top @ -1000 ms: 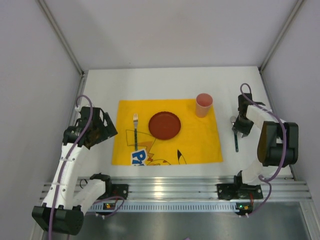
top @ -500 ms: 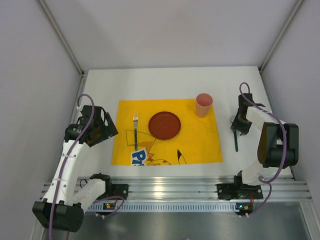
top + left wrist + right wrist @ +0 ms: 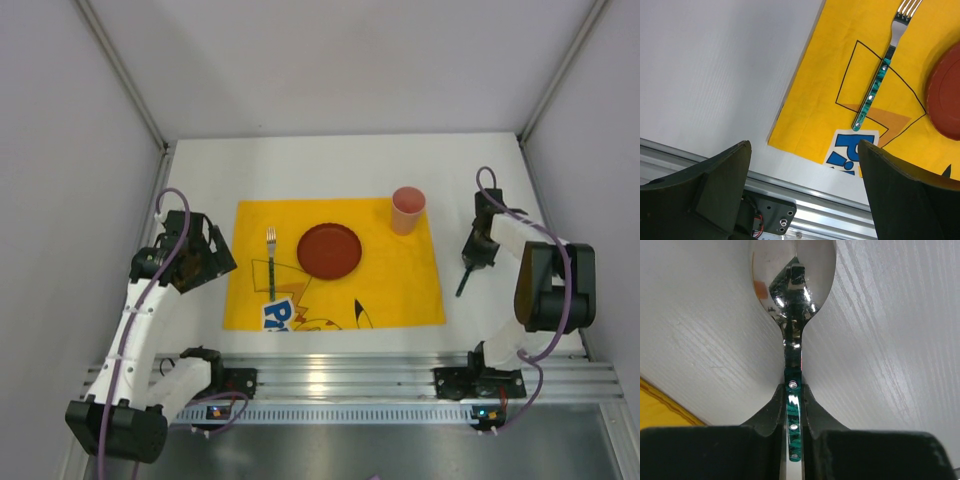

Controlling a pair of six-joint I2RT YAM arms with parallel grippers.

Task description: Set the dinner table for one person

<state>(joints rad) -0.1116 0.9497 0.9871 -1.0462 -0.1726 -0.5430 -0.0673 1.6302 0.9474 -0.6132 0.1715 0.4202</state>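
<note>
My right gripper holds the spoon and will next lift it and lower it beside the plate, where the placemat point(image 3: 400, 285) is empty on its side opposite the fork point(image 3: 270, 262).
On the white dinner table point(image 3: 330, 165) lies a yellow cartoon placemat point(image 3: 400, 285) with a dark red plate point(image 3: 329, 250), a green-handled fork point(image 3: 270, 262) left of it and a pink cup point(image 3: 407, 209) at its far right corner. My right gripper point(image 3: 477, 250) is shut on the green handle of a spoon point(image 3: 792, 285), right of the placemat; the spoon's bowl points away over the bare table point(image 3: 880, 340). My left gripper point(image 3: 205, 255) is open and empty over the table left of the placemat; the fork point(image 3: 880, 77) shows ahead of it.
A ridged aluminium rail point(image 3: 340, 380) runs along the near edge, also below the left fingers point(image 3: 840, 210). Grey enclosure walls stand close on the left, right and back. The placemat's right edge point(image 3: 660, 410) lies just left of the right gripper.
The right gripper has closed on the spoon and turned it, so the handle end now points toward the placemat. The left arm has barely moved.
</note>
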